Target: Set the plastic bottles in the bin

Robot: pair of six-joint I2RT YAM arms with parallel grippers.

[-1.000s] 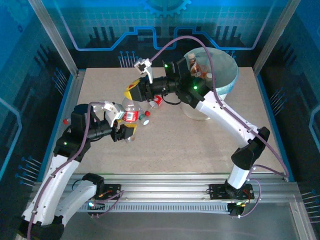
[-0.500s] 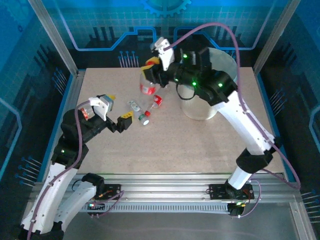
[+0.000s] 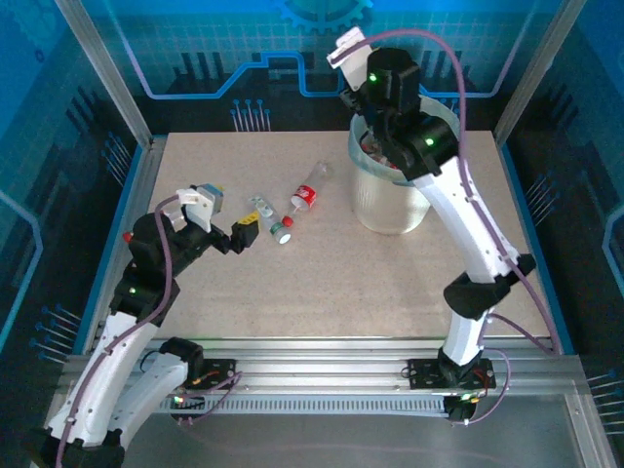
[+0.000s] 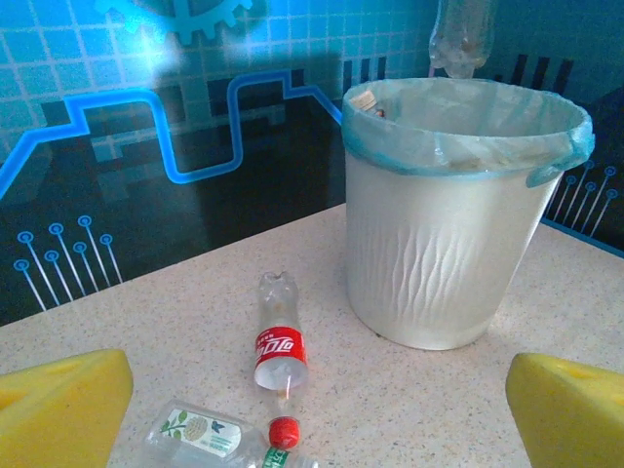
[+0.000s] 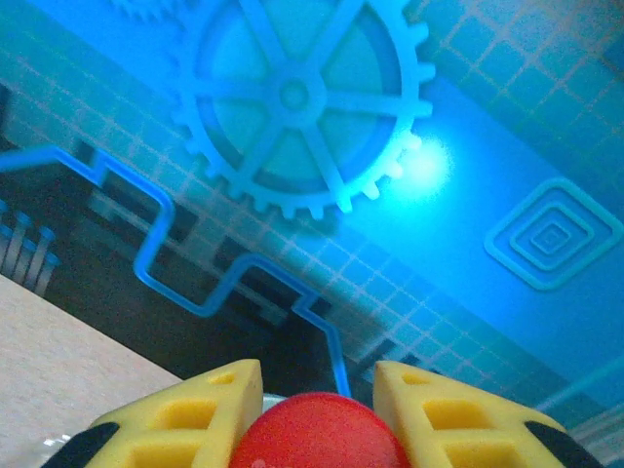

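I will next move my right gripper down into the bin's opening [image 3: 375, 149], tilting it downward, and let go of the red cap there, because the clear bottle is still hanging above the bin's rim.
The bin [image 3: 392, 207], silvery white with a pale blue-green bag, stands at the back right, also in the left wrist view [image 4: 439, 253]. My right gripper [image 5: 318, 392] is raised over it, shut on a plastic bottle's red cap [image 5: 322, 434]. That clear bottle [image 4: 456, 39] hangs above the bin's mouth. Two plastic bottles lie left of the bin: a red-labelled one [image 3: 306, 196] [image 4: 279, 343] and a clear one with a green-and-white label [image 3: 261, 209] [image 4: 198, 435]. My left gripper [image 3: 227, 218] [image 4: 319, 382] stands open just left of them, holding nothing.
Some bottles lie inside the bin [image 3: 378, 156]. A small red object [image 3: 128, 236] sits by the table's left rail. Blue printed walls close the table at the back and sides. Bare tabletop [image 3: 370, 283] lies in front of the bin.
My left gripper opened, let go of a red-labelled bottle and drew back left. My right arm carried that bottle up from the table's middle to above the bin.
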